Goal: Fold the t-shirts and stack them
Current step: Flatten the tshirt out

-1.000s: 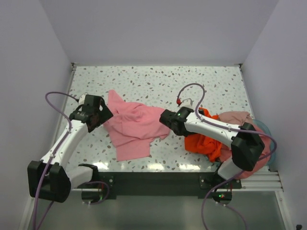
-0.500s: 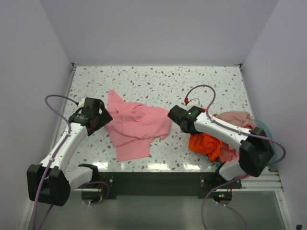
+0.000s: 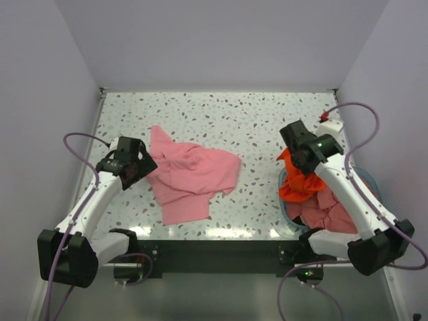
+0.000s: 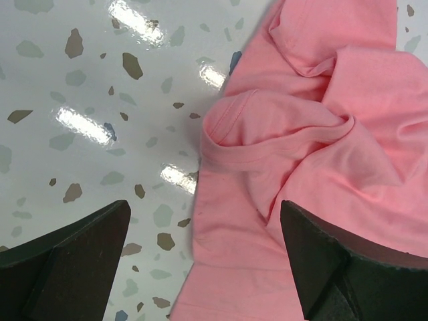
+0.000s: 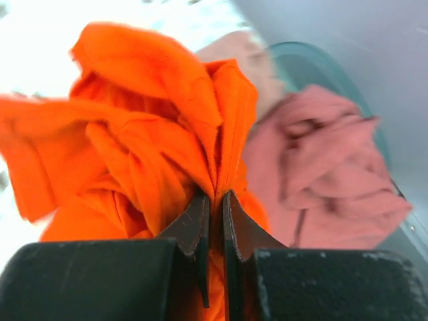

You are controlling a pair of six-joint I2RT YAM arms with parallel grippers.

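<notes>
The orange-red t-shirt still hangs above the basket's rim. It goes down into the basket toward the salmon-pink t-shirt (image 3: 326, 207) (image 5: 319, 175) next, and my right gripper then opens.
A light pink t-shirt (image 3: 190, 177) lies crumpled on the speckled table left of centre. My left gripper (image 3: 137, 167) hovers at its left edge, open. In the left wrist view, that gripper (image 4: 205, 204) straddles the pink t-shirt (image 4: 301, 154) hem with nothing between its fingers. My right gripper (image 3: 293, 162) is shut on a bright orange-red t-shirt (image 3: 295, 187), which hangs bunched from it above the basket's left side. In the right wrist view the right gripper (image 5: 216, 194) pinches a fold of the orange t-shirt (image 5: 147, 134). A darker salmon-pink t-shirt (image 3: 338, 210) (image 5: 321, 174) lies in the basket.
A pale teal round basket (image 3: 370, 179) (image 5: 321, 63) sits at the table's right front corner. White walls close in on the left, back and right. A purple cable with a red plug (image 3: 331, 122) loops behind the right arm.
My right gripper shut on the orange t-shirt and swung right from the table's middle, lifting the shirt over the basket. The left arm has barely moved.
</notes>
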